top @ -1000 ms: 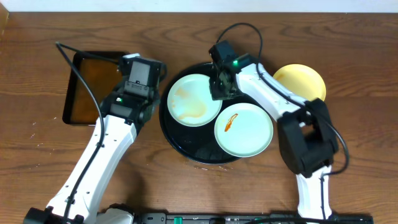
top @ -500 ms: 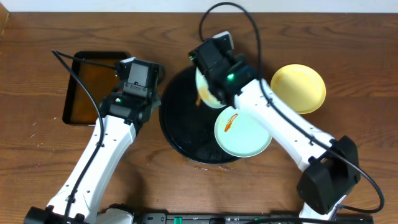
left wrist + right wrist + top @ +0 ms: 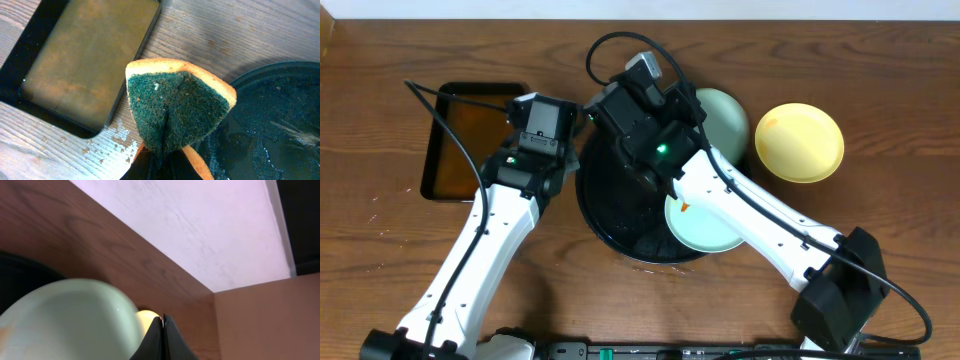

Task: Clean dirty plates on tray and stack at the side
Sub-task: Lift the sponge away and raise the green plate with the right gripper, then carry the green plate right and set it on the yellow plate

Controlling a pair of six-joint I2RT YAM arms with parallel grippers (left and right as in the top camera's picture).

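Note:
I should tip my right gripper down, lower it toward the yellow plate's tray-side edge and let go of the mint plate's rim, because the yellow plate is just past the tilted mint plate.
My right gripper is shut on the rim of a pale mint-green plate and holds it tilted above the far edge of the round black tray. In the right wrist view the plate fills the lower left beside the shut fingers. A second mint plate with an orange smear lies on the tray, partly under my right arm. The yellow plate sits on the table to the right. My left gripper is shut on a green-and-orange sponge just left of the tray.
A rectangular black tray with a brown inside lies at the left, also shown in the left wrist view. Cables loop over the table's far side. The tray surface is wet and speckled.
My right gripper has lifted the smeared mint plate off the tray's left part and swung it up and back, now tilted on edge. My left arm has stayed put.

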